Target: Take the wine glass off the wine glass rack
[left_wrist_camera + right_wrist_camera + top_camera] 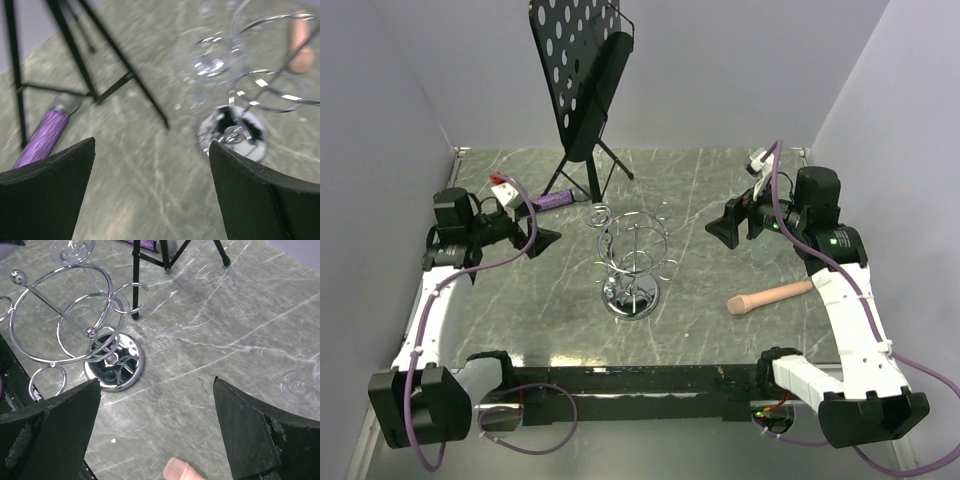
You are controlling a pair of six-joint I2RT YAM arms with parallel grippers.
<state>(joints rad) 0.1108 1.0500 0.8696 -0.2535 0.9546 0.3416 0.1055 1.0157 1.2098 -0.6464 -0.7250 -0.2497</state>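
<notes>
The left gripper will next move toward the right in the top view and close on the stem below the glass's foot (599, 222) (199, 84), because the rack's loop holds that foot.
The chrome wine glass rack (631, 295) stands mid-table on its round shiny base, also in the left wrist view (232, 131) and the right wrist view (114, 362). A clear wine glass (613, 248) hangs upside down from a loop on the rack's left side; it also shows, blurred, in the left wrist view (207, 56) and at the top edge of the right wrist view (71, 251). My left gripper (548, 240) (152, 145) is open and empty, left of the rack. My right gripper (725, 230) (156, 381) is open and empty, right of the rack.
A black perforated music stand (578, 80) on a tripod stands behind the rack. A purple microphone (552, 200) lies by its legs. A peach-coloured microphone (770, 297) lies at the right front. The foot of another clear glass (299, 386) stands near my right arm.
</notes>
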